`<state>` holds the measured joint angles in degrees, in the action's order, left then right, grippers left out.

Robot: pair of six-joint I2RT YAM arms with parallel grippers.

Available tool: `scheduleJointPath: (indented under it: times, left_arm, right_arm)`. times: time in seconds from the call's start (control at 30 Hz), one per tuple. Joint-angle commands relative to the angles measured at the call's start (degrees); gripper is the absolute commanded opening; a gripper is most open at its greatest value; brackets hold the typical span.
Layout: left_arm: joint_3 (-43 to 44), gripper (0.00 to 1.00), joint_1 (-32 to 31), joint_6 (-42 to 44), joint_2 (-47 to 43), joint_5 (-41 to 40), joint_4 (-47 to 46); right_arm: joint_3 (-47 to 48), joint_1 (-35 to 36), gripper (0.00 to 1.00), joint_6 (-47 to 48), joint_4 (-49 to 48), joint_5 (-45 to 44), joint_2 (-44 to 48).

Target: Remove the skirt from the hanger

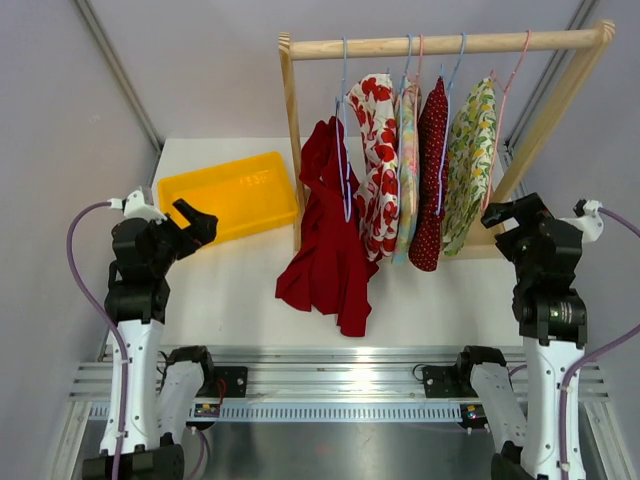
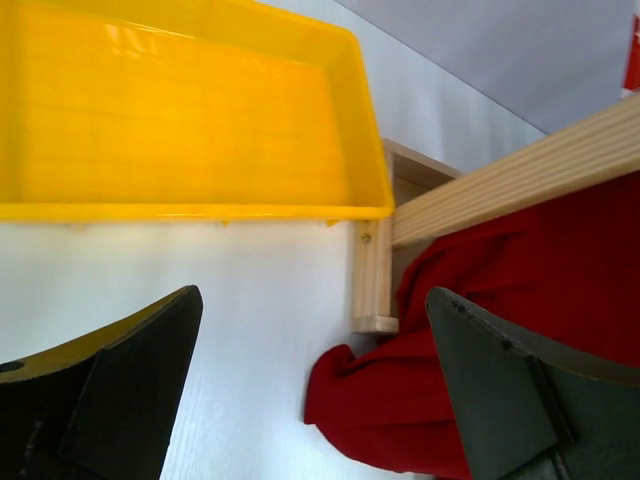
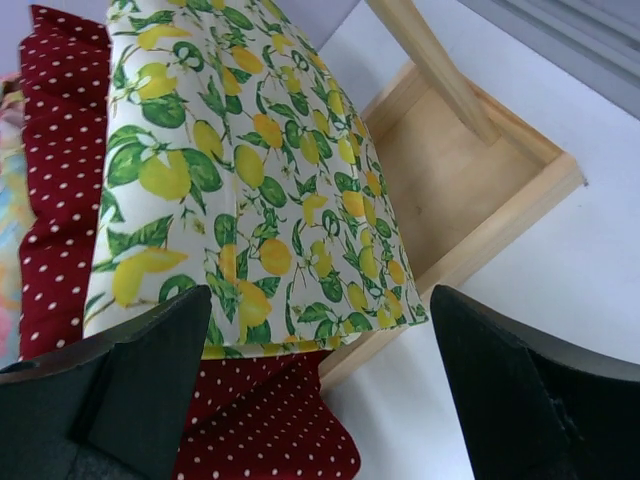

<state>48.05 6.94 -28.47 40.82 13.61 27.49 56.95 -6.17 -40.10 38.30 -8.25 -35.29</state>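
Observation:
The upper part of the hanger's near arm is above my gripper. I should next lift my right gripper beside the lemon-print garment and onto the near arm of its pink hanger (image 1: 502, 108).
A wooden rack (image 1: 445, 44) carries several garments on hangers. The leftmost, a plain red garment (image 1: 330, 250), hangs half off its blue hanger (image 1: 345, 150) and trails onto the table. Next to it hang a red-flowered white one (image 1: 375, 160), a pastel one (image 1: 408, 160), a dark red polka-dot one (image 1: 432, 170) and a lemon-print one (image 1: 470, 160). My left gripper (image 1: 195, 222) is open and empty by the yellow bin, apart from the red garment (image 2: 470, 340). My right gripper (image 1: 508, 212) is open and empty just right of the lemon-print garment (image 3: 240, 170).
A yellow bin (image 1: 232, 193) sits at the back left of the white table (image 1: 240, 290); it also shows in the upper left of the left wrist view (image 2: 180, 110). The rack's wooden base (image 3: 470, 180) and left post foot (image 2: 372, 280) rest on the table. Grey walls close both sides.

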Motion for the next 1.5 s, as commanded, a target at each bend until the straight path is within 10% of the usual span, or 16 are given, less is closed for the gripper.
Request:
scheduleJointPath:
  times: [0.0,0.57,0.9,1.47]
  left_arm:
    - [1.35,0.99,0.27,2.63,-2.4,-7.55,4.51]
    - [-1.03,0.94,0.09,1.05,-0.83,-6.82,3.35]
    - [-2.17,0.93,-0.96,0.78,-3.03,-8.33,3.45]
    - [-2.7,0.94,-1.14,1.13,-6.45,-6.05,3.63]
  right_arm:
    - [4.3,0.11,0.99,0.12,3.78,-5.26,-2.77]
    - [7.46,1.43,1.0,16.18,-0.16,-5.02,5.32]
    - [40.22,1.43,1.0,19.01,-0.42,2.7,-11.1]
    - [42.73,1.52,0.96,16.89,-7.63,9.22,-33.96]
